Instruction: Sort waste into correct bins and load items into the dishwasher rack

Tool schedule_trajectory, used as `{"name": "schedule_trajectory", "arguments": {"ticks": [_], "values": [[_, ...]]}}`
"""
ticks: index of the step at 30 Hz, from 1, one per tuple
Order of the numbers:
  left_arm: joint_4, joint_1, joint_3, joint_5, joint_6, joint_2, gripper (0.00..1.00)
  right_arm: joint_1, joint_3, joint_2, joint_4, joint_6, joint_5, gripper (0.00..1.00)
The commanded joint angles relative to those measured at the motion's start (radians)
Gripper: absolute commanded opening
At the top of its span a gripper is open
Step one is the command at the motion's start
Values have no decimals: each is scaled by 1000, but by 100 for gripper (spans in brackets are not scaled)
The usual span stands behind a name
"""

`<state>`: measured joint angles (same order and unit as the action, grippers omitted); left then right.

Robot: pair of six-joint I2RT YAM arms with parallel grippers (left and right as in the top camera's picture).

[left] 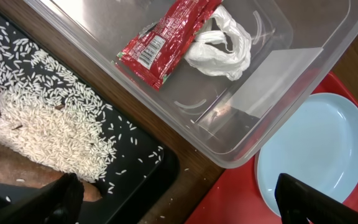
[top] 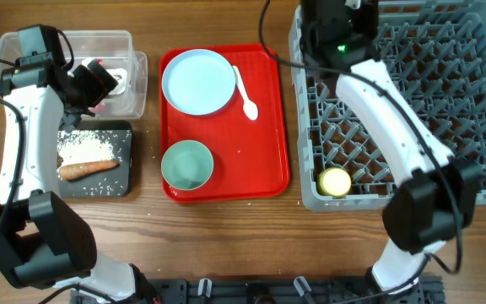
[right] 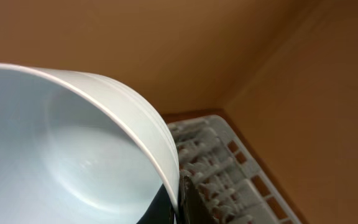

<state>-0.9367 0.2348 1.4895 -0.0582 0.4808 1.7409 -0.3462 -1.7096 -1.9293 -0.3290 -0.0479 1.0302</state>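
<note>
My right gripper should next lower the bowl into the empty pegs of the rack's far corner by the red tray, below the gripper, and release the bowl's rim.
My left gripper [left: 179,199] is open and empty, hovering over the gap between the black tray [left: 148,168] and the clear bin [left: 241,149]. The bin holds a red wrapper [left: 160,37] and crumpled white plastic [left: 219,46]. The black tray carries loose rice [top: 83,145] and an orange-brown food piece [top: 87,169]. My right gripper [right: 180,199] is shut on the rim of a pale blue bowl [right: 61,155], held above the far side of the grey dishwasher rack [top: 479,127]. The red tray [top: 268,135] holds a pale blue plate [top: 198,80], a white spoon [top: 245,93] and a green bowl [top: 186,164].
A yellow round item [top: 336,181] sits in the rack's near left corner. The right arm [top: 395,127] stretches across the rack. The left arm [top: 24,127] runs along the table's left edge beside the black tray.
</note>
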Motion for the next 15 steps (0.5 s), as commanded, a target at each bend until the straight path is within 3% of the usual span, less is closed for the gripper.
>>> {"name": "schedule_trajectory", "arguments": {"ticks": [1, 7, 15], "values": [[0, -2, -3, -1, -1, -7, 100, 45, 2, -97, 90, -101, 50, 4], [0, -2, -3, -1, -1, -7, 100, 53, 2, -229, 269, -325, 50, 4], [0, -2, -3, -1, -2, -7, 100, 28, 3, -272, 207, -353, 69, 4]]}}
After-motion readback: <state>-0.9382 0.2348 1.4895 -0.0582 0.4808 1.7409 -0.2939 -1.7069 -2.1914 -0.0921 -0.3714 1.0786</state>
